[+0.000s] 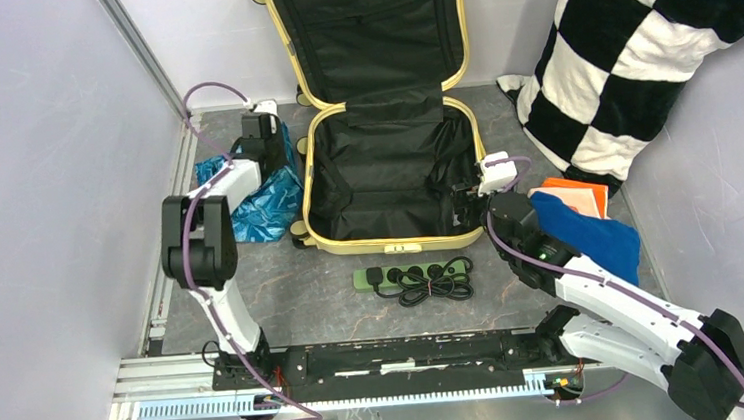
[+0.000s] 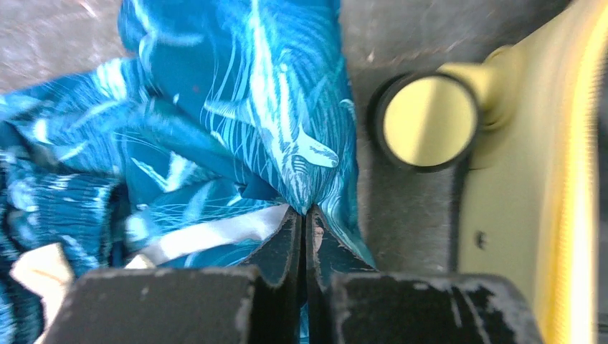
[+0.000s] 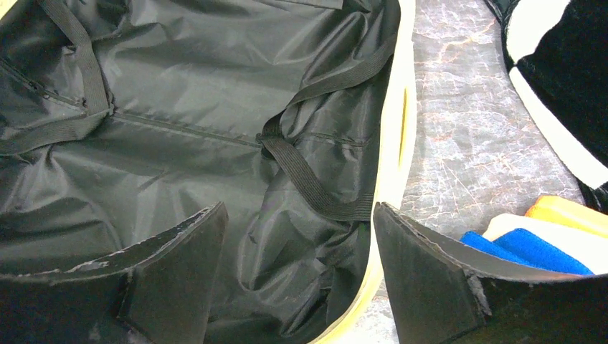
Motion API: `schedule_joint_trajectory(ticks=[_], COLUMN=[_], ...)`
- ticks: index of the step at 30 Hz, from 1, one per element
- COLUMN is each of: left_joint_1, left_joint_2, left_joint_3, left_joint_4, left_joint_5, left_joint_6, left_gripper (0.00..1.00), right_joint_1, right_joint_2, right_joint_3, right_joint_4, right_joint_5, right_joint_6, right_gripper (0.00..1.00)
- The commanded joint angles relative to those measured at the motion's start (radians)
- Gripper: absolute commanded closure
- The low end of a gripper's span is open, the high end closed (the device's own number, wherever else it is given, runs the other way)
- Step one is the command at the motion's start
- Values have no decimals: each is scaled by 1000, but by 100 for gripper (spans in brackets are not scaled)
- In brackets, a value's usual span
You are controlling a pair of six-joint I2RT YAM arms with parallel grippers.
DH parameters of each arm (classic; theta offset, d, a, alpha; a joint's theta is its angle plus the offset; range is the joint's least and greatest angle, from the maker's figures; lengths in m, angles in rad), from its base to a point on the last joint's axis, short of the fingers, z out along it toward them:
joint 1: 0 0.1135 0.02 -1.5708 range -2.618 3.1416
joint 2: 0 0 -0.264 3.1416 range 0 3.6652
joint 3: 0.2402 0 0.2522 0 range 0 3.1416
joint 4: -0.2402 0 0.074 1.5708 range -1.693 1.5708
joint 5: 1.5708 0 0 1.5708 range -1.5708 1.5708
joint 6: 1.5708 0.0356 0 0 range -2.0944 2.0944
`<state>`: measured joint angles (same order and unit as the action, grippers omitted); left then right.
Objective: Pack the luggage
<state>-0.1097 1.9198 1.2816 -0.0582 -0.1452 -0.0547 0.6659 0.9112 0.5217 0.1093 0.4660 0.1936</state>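
The cloth will go over the rim of the luggage next, lifted to the right in the top view by my left gripper. My left gripper will let go of it on the bare lining toward the pillow.
The luggage [image 1: 395,238] lies open in the middle of the table, its black lining bare and its lid standing against the back wall. To its left lies a crumpled blue patterned cloth [image 1: 262,204]. My left gripper [image 1: 264,136] is down on that cloth [image 2: 215,136] and shut, with a fold pinched between its fingertips [image 2: 305,211], beside a yellow caster wheel [image 2: 428,122]. My right gripper [image 1: 468,200] is open and holds nothing. It straddles the luggage's right rim [image 3: 391,165], one finger [image 3: 179,251] over the lining [image 3: 179,136], the other outside.
A black-and-white checkered pillow [image 1: 636,49] leans at the back right. A blue towel [image 1: 596,237] and an orange folded item [image 1: 575,194] lie right of the luggage. A green power strip with a coiled black cord [image 1: 415,275] lies in front of it.
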Motion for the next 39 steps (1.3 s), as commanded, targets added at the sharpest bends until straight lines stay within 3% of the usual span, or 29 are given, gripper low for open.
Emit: schedule_joint_trajectory(ticks=[1,9,12,15,19,24,30,39], left_joint_1=[34,92,80,12,-145,-334,-504,-596], left_joint_2=[-186,-322,-361,-389,-390,-307,-160,110], left_joint_3=[59,136,162,185,199,240,401,708], left_joint_4=[-3,-70,-135,-206,-262,-279,-286,-316], left_joint_5=[94,139,252,330,331,293,267,251], left_joint_6=[-107,-85,-83,-72,-36,-3,7,-27], left_gripper=[98,98,98,98,98,98,98,98], right_joint_1=[3,3,3,3,3,2,2,2], right_joint_2=[-31,-70,-93,-110,-136,-155,-164,-159], right_joint_3=[6,-5,-6,-7,-9,1,16,23], right_joint_4=[-8,-25,-36,-51,-78,-142,-199,-234], right_joint_5=[-18,-29,-26,-13,6,57,108,164], right_joint_6=[-13,-5,2,9,24,37,36,22], right_gripper=[20,24,25,26,26,27,27,27])
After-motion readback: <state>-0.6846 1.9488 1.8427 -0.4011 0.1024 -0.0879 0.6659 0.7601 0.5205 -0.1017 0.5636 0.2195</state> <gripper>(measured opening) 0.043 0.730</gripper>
